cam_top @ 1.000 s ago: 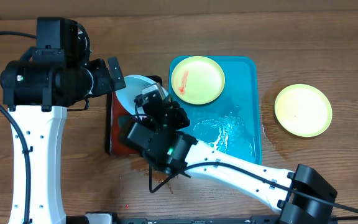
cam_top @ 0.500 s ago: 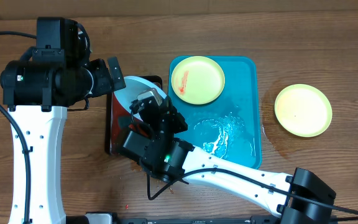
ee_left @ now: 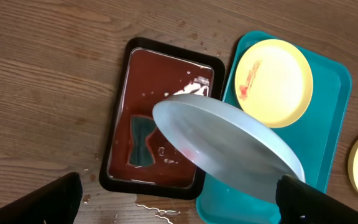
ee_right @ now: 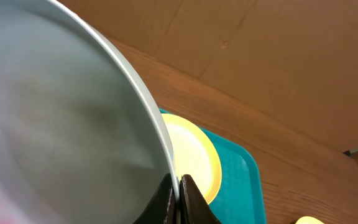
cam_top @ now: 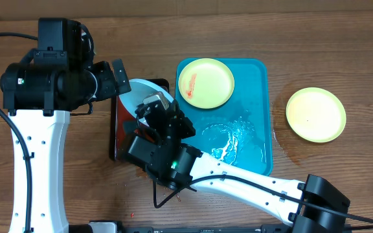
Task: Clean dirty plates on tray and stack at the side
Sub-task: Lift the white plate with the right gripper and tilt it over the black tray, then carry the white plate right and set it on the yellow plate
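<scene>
I need to move my right gripper across the turquoise tray [cam_top: 254, 110] and down to release on top of the unsmeared yellow-green plate, which lies to its right in the overhead view.
My right gripper [cam_top: 155, 107] is shut on the rim of the pale blue-white plate [cam_top: 141, 90] and holds it tilted above the black tray. In the right wrist view the fingers [ee_right: 178, 186] pinch the plate's edge [ee_right: 61, 124]. In the left wrist view the plate [ee_left: 229, 149] shows a faint red smear. My left gripper [cam_top: 122, 79] is open and empty beside the plate, its fingers wide apart [ee_left: 179, 208]. A pale yellow-green plate [cam_top: 206, 83] with a red smear lies at the far end of the turquoise tray [cam_top: 254, 110]. Another yellow-green plate [cam_top: 315, 114] lies on the table to the right.
A black tray of red liquid [ee_left: 160, 99] stands left of the turquoise tray, with a dark sponge-like piece [ee_left: 142, 140] in it. Water pools on the turquoise tray [cam_top: 228, 136]. Wet streaks mark the wood near both trays [ee_left: 154, 211].
My right gripper with the blue-white plate shifted slightly left and toward the front over the black tray, then held still. The left arm has not moved.
</scene>
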